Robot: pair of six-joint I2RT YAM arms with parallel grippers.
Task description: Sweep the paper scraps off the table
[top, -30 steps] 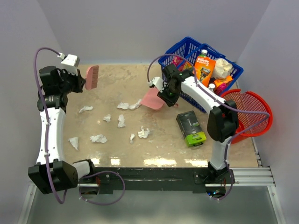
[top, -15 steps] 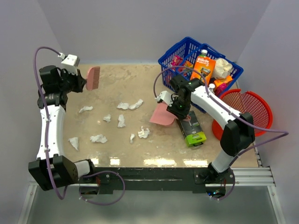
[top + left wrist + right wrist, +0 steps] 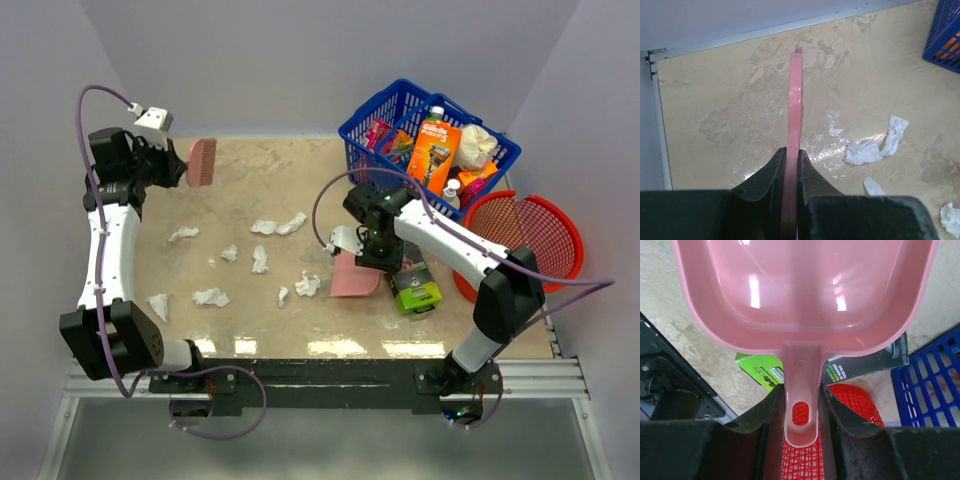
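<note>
The scraps lie on the table, so I will move my right gripper down and away from the razor box and set the pink dustpan (image 3: 352, 277) on the table beside the nearest scrap.
Several small white paper scraps (image 3: 260, 260) lie on the beige table (image 3: 250, 185), mostly left of centre; a few also show in the left wrist view (image 3: 867, 150). My left gripper (image 3: 183, 172) is shut on a pink brush (image 3: 202, 162) held above the table's back left corner; the left wrist view shows the brush edge-on (image 3: 795, 100) between the fingers (image 3: 767, 175). My right gripper (image 3: 365, 250) is shut on the handle of the pink dustpan (image 3: 352, 277), which is low over the table just right of one scrap (image 3: 308, 285). The pan (image 3: 805, 295) is empty.
A green and black razor box (image 3: 412, 280) lies just right of the dustpan. A blue basket (image 3: 362, 120) full of goods stands at the back right. A red mesh basket (image 3: 560, 215) sits at the right edge. Grey walls enclose the table's back and sides.
My right arm has carried the dustpan from beside the blue basket forward and slightly up, toward the middle front by the scraps. My left arm with the brush has barely moved.
</note>
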